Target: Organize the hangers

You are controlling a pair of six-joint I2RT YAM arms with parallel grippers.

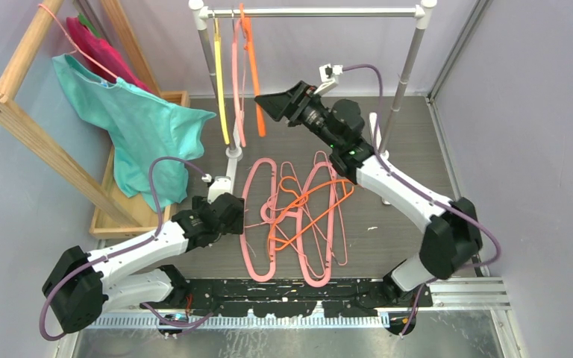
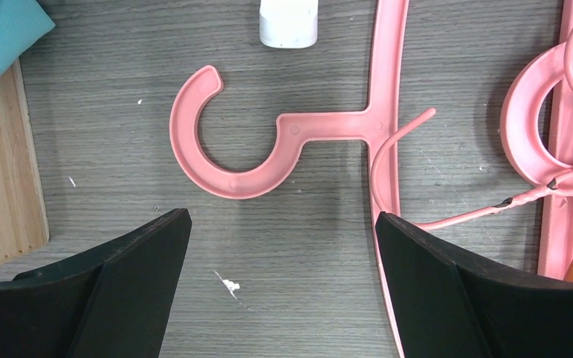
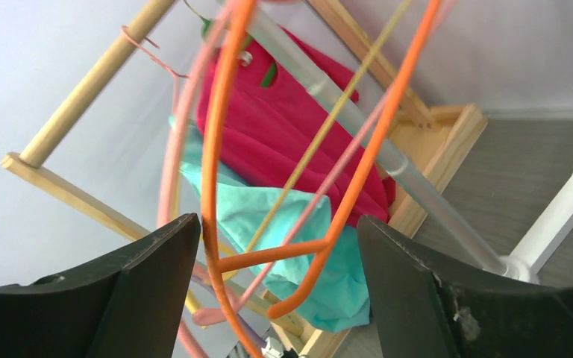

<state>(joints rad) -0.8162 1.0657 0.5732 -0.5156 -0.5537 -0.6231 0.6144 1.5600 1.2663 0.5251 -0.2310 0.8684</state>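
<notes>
The piled orange hanger lies over pink hangers, so next my right gripper will leave the hung orange hanger and go back and down onto the piled orange one's arm [image 1: 279,215] beside its hook.
On the rack's rail [image 1: 313,12] hang a yellow hanger [image 1: 221,89], a pink hanger [image 1: 236,89] and an orange hanger [image 1: 253,74]. My right gripper [image 1: 265,106] is up beside the orange one. In the right wrist view its jaws [image 3: 276,231] stand open with the orange hanger [image 3: 365,149] hanging loose between them. A tangled pile of pink and orange hangers [image 1: 298,216] lies on the table. My left gripper [image 1: 233,212] hovers at the pile's left edge, open [image 2: 283,224] and empty, just short of a flat pink hook [image 2: 224,145].
A wooden frame [image 1: 22,112] at the left carries a pink hanger with a teal [image 1: 145,134] garment and a green hanger with a magenta [image 1: 108,48] one. The rack's white foot [image 2: 289,22] lies just beyond the pink hook. Its right post [image 1: 406,67] stands behind my right arm.
</notes>
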